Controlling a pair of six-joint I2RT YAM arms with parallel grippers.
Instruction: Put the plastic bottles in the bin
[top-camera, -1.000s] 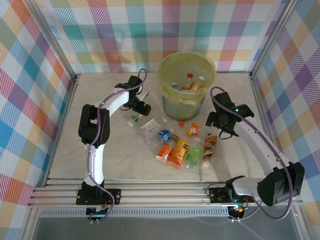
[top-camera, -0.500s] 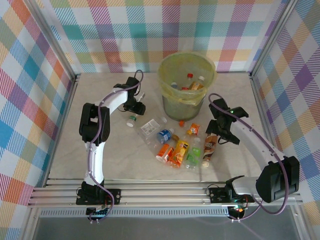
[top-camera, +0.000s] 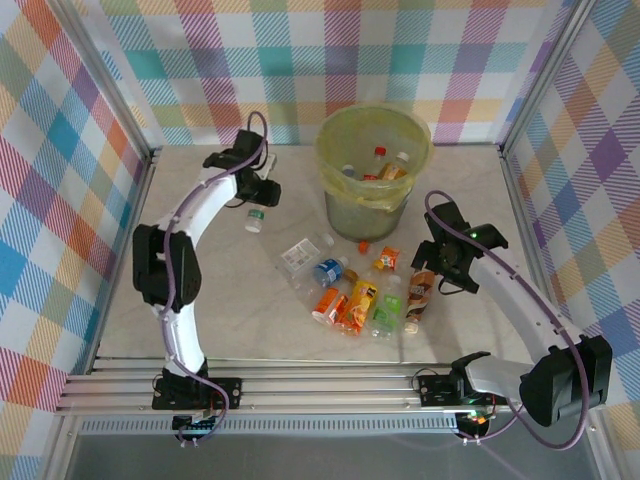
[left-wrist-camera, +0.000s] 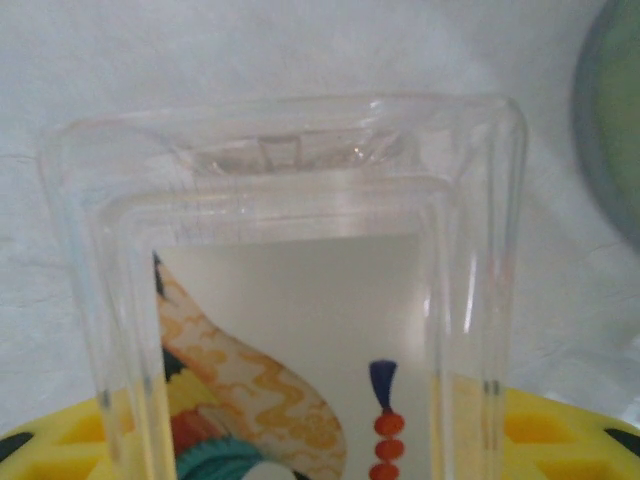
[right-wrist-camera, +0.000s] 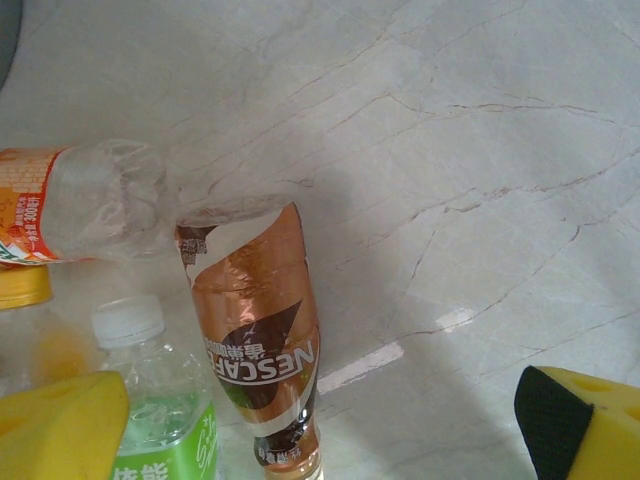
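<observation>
My left gripper rises next and carries the clear square-sided bottle (top-camera: 254, 217) over the opening of the bin to release it, since other bottles already lie inside.
My left gripper (top-camera: 259, 198) is shut on a clear square-sided plastic bottle (top-camera: 254, 217) with a green cap, held left of the bin (top-camera: 335, 205). In the left wrist view this bottle (left-wrist-camera: 300, 300) sits between the yellow fingers (left-wrist-camera: 560, 435). The pale green bin holds several bottles (top-camera: 378, 168). My right gripper (top-camera: 441, 277) hangs open just over a brown-labelled bottle (top-camera: 420, 293). That brown bottle (right-wrist-camera: 255, 330) lies between the open yellow fingers (right-wrist-camera: 60, 430), untouched. Beside it lie a green-labelled bottle (right-wrist-camera: 150, 420) and an orange-labelled one (right-wrist-camera: 60, 205).
Several more bottles lie in a cluster in front of the bin: a clear one (top-camera: 300, 255), a blue-labelled one (top-camera: 330, 270), orange ones (top-camera: 328, 303) and a green one (top-camera: 387, 305). Checked walls enclose the table (top-camera: 230, 320) on three sides.
My left gripper has shut on the green-capped bottle and carried it back and to the left. My right gripper has come down and toward me, over the brown bottle.
</observation>
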